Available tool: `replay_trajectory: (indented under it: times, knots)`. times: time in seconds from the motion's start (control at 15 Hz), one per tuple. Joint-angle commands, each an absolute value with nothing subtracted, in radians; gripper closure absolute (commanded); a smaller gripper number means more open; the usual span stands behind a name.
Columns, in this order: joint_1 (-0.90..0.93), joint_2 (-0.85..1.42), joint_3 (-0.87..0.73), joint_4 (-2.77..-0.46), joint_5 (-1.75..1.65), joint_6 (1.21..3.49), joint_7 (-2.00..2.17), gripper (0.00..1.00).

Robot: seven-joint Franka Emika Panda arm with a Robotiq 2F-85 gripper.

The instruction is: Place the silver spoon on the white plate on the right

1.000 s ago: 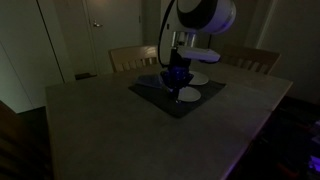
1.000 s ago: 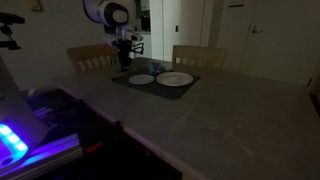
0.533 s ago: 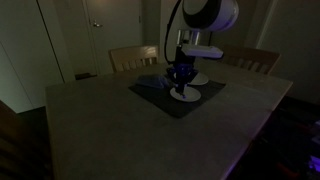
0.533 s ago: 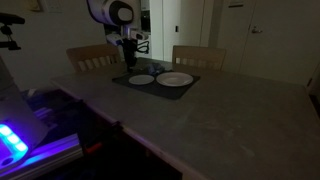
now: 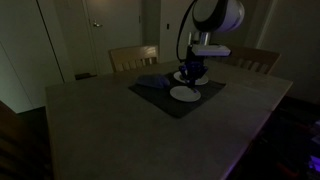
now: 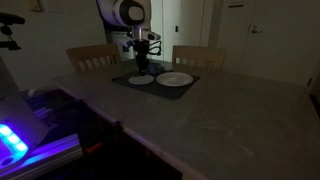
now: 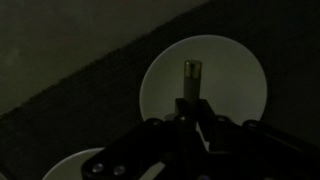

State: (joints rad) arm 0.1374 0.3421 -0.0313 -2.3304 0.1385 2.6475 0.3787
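My gripper shifts to the left in the wrist view, over the second white plate [image 7: 85, 167], next and releases the silver spoon [image 7: 191, 85], which hangs above the wrong plate.
My gripper [image 7: 195, 118] is shut on the silver spoon [image 7: 191, 85], whose end sticks out in front of the jaws in the wrist view. The spoon hangs above a round white plate [image 7: 230, 80]. The rim of a second white plate [image 7: 72, 168] shows at the bottom left. In both exterior views the gripper [image 5: 192, 72] [image 6: 143, 60] hovers over the dark mat [image 5: 150, 92] [image 6: 188, 89]. One plate [image 5: 185, 95] lies just in front of the gripper. Two plates [image 6: 141, 80] [image 6: 176, 79] lie side by side on the mat.
The mat lies at the far side of a large grey table [image 5: 130, 130] [image 6: 220, 120]. Wooden chairs [image 5: 133, 57] [image 6: 198, 55] stand behind the table. The room is dark. A glowing blue device [image 6: 15, 140] sits beside the table.
The gripper has moved along the mat with the spoon, to the right in both exterior views, from above the mat's end to above the plates.
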Motion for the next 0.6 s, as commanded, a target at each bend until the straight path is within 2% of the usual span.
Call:
replay_trajectory:
  times: [0.0, 0.27, 0.53]
  knots:
    - [0.105, 0.325, -0.07, -2.334, 0.097, 2.624, 0.372, 0.96]
    - [0.07, 0.34, -0.101, -2.312, 0.087, 2.622, 0.353, 0.96]
    - [-0.007, 0.374, -0.067, -2.258, 0.152, 2.596, 0.245, 0.96]
